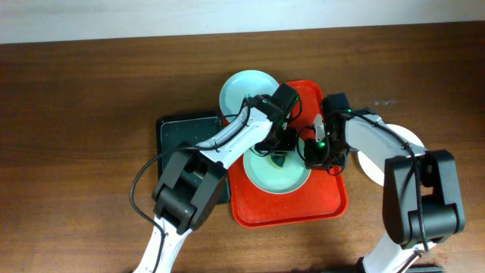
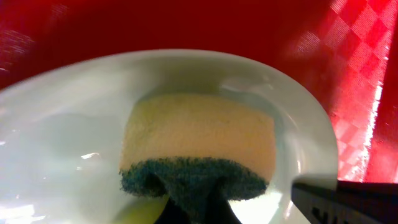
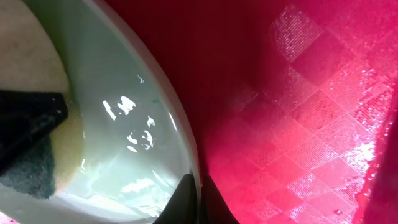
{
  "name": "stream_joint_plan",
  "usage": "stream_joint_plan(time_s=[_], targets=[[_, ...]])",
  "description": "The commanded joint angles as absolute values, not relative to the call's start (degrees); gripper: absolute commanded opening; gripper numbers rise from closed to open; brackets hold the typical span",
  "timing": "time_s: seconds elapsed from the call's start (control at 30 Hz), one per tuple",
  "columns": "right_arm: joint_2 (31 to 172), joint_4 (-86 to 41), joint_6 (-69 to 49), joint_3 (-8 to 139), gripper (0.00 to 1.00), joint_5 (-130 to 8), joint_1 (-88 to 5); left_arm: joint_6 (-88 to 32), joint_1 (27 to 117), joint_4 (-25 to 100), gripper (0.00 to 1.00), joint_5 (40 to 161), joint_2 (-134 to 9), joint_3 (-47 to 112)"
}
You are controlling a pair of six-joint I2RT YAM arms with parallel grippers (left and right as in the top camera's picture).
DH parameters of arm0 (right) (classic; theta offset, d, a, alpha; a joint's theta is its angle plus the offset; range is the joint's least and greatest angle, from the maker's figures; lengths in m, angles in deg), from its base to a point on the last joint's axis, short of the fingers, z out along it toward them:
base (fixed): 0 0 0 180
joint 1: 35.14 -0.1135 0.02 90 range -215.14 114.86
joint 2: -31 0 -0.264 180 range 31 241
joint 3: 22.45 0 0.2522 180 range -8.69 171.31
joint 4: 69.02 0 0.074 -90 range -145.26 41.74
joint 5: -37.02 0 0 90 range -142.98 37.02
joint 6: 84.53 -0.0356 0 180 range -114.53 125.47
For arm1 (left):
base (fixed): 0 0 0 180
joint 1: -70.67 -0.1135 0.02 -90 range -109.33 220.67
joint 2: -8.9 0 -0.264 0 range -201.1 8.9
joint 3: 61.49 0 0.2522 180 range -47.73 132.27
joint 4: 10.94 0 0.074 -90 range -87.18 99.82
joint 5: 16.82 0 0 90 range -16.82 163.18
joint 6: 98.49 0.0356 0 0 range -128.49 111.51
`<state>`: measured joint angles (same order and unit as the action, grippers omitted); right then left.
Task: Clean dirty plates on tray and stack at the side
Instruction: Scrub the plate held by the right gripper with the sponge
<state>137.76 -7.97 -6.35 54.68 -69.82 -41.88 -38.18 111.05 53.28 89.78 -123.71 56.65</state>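
Observation:
Next, my left gripper wipes toward the pale-mint plate's rim (image 3: pixel 186 155) and lifts the sponge clear. Then it crosses to the black tray and lowers inside, where the tray's bottom shows bare.
A pale-mint plate (image 1: pixel 276 174) lies on the red tray (image 1: pixel 333 199). My left gripper (image 1: pixel 279 149) is shut on a yellow sponge with a green scouring side (image 2: pixel 199 144) and presses it onto the plate's centre (image 2: pixel 68 137). My right gripper (image 1: pixel 314 155) is shut on the plate's right rim (image 3: pixel 186 155), one finger on each side of it. A second plate (image 1: pixel 246 89) lies at the tray's far left corner. A third plate (image 1: pixel 379 163) lies on the table to the right, partly under my right arm.
A black tray (image 1: pixel 186 133) sits on the table left of the red tray, partly under my left arm. The wooden table's far edge meets a white wall (image 1: pixel 227 15).

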Motion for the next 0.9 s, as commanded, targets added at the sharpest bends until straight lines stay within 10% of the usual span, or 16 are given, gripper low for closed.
stream_joint_plan(time_s=[0.0,0.87], targets=[[138.6,-8.1,-5.6,53.7,0.04,-67.4,-42.4,-36.1,113.1,53.4,0.00,99.9,-126.1,56.4],[138.6,-7.5,-5.6,53.7,0.04,-67.4,-42.4,-34.4,100.3,84.2,0.00,74.4,-123.8,72.0]])
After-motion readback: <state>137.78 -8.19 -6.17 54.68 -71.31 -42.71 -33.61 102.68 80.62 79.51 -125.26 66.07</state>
